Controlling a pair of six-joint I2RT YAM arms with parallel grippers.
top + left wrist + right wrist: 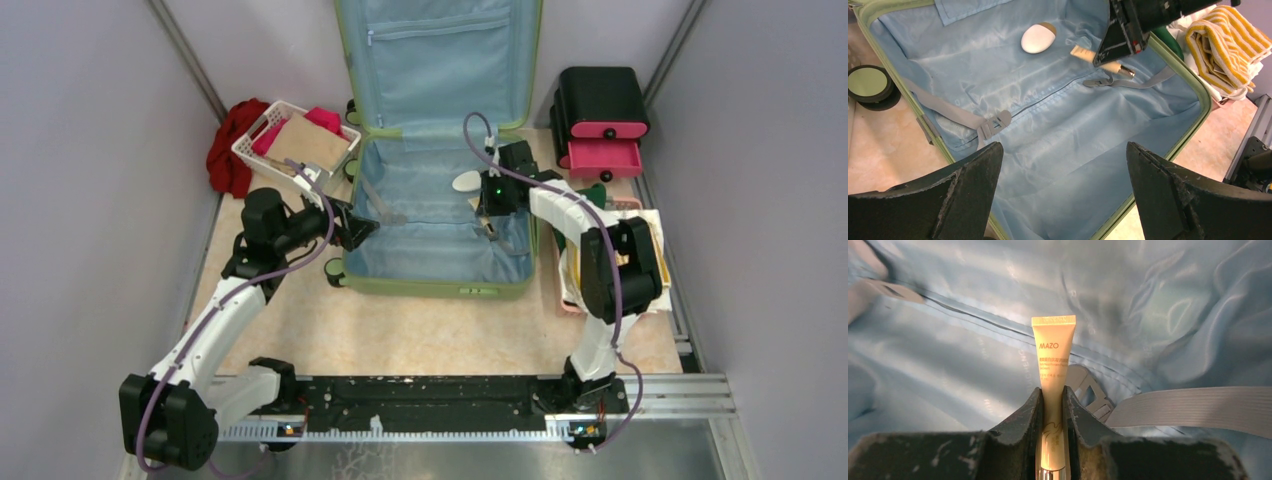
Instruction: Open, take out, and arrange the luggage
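Observation:
Next, my right gripper lifts the tube, shifts to the right in the top view and lowers over the pulled-out drawer (604,156) to release it, because that drawer lies empty.
The luggage (440,288), a light-green suitcase, lies open with its lid (440,60) upright against the back wall. On its blue lining (1058,165) rests a white oval item with a brown end (1038,38). My right gripper (1052,390) reaches into the right half of the case and is shut on a cream tube marked MAZO (1053,355), gripping its lower body just above the silver cap. The same tube (1083,52) shows in the left wrist view beside a grey strap (1148,80). My left gripper (1063,146) hovers open over the case's left rim, holding nothing.
A white basket of red, pink and brown items (295,140) and a red cloth (228,150) sit back left. A black-and-pink drawer box (600,125) with its lower drawer pulled out stands back right. A yellow-striped towel (1228,45) lies right of the case, behind my right arm.

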